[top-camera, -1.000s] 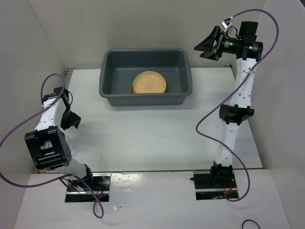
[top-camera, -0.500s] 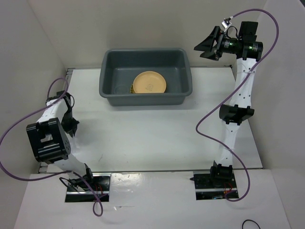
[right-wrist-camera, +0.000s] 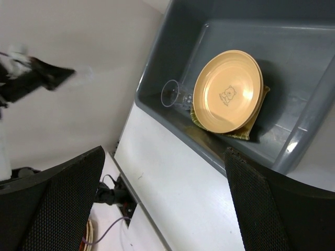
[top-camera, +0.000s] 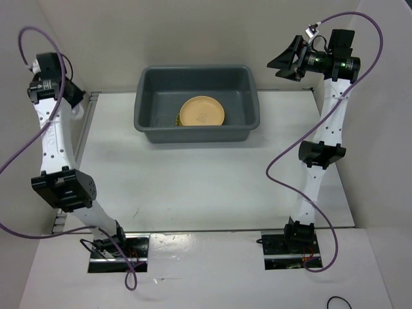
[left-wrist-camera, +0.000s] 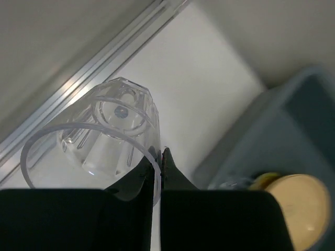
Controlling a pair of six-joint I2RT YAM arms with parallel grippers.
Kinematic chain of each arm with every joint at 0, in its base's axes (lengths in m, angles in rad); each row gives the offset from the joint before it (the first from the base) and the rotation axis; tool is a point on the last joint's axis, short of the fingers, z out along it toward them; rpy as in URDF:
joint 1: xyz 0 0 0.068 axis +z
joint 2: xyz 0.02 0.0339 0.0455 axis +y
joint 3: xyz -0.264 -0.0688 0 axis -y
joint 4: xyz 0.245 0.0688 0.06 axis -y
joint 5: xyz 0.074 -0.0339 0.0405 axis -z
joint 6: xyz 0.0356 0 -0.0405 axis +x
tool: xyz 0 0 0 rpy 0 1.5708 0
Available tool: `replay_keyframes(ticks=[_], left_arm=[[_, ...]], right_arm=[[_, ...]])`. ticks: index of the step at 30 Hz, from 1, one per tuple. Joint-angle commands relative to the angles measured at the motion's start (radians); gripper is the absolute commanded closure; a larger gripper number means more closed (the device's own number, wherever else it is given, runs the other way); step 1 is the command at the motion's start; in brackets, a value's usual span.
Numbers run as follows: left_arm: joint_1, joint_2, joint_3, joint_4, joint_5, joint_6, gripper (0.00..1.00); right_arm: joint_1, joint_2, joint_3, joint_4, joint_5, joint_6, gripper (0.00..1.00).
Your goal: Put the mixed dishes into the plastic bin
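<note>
The left gripper swings to the right in the top view next, then lowers the cup into the bin [top-camera: 145,122] beside the orange-yellow plate.
The plastic bin [top-camera: 145,122] stands at the back centre of the table. Inside it an orange-yellow plate [top-camera: 201,111] leans on a yellow slatted tray [right-wrist-camera: 251,128], and a clear cup [right-wrist-camera: 175,94] lies to their left. My left gripper [left-wrist-camera: 159,154] is shut on the rim of another clear plastic cup [left-wrist-camera: 110,125], held above the table's back left corner, left of the bin [left-wrist-camera: 293,120]. My right gripper [top-camera: 283,61] hangs open and empty, high beyond the bin's right end. In the right wrist view its fingers [right-wrist-camera: 63,204] frame the bin [right-wrist-camera: 167,57] and the plate [right-wrist-camera: 227,91].
A metal rail [left-wrist-camera: 89,78] runs along the table's left edge beneath the held cup. White walls close in on the left, back and right. Purple cables [top-camera: 283,174] loop beside both arms, whose bases sit at the near edge.
The left arm has swung from low at the near left up to the back left corner, and its jaws have closed on the clear cup's rim. The right arm has barely moved.
</note>
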Motion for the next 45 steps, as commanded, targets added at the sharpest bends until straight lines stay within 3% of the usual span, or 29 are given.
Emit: replay_keyframes(ticks=[1,3,10,15,21,25,29,42,45], left_arm=[[-0.062,0.046,0.258,0.053,0.04,0.013,1.0],[-0.111,0.128,0.489,0.018,0.052,0.022,1.0],[-0.293,0.49,0.956,0.004,0.168,0.091,1.0],[-0.387,0.626,0.882,0.071,0.304,0.134,1.0],[-0.487,0.722,0.846,0.091,0.304,0.171,1.0],[-0.498,0.774,0.835,0.08,0.229,0.171,1.0],[-0.516,0.852,0.904,0.08,0.22,0.171,1.0],[-0.525,0.943,0.884,0.062,0.198,0.162,1.0],[-0.525,0.952,0.894,0.053,0.188,0.153,0.93]], right_arm=[[0.0,-0.018,0.018,-0.006,0.009,-0.018,0.01],[0.0,-0.03,0.018,-0.006,0.018,-0.028,0.01],[0.0,-0.058,0.018,-0.006,0.049,-0.019,0.01],[0.0,-0.068,0.018,-0.006,0.058,-0.019,0.01],[-0.01,-0.068,0.018,-0.006,0.067,-0.019,0.01],[-0.01,-0.068,0.018,-0.006,0.067,-0.019,0.01],[-0.019,-0.068,0.018,-0.006,0.067,-0.019,0.01],[-0.019,-0.068,0.018,-0.006,0.047,-0.01,0.01],[-0.019,-0.068,0.018,-0.006,0.047,-0.001,0.01]])
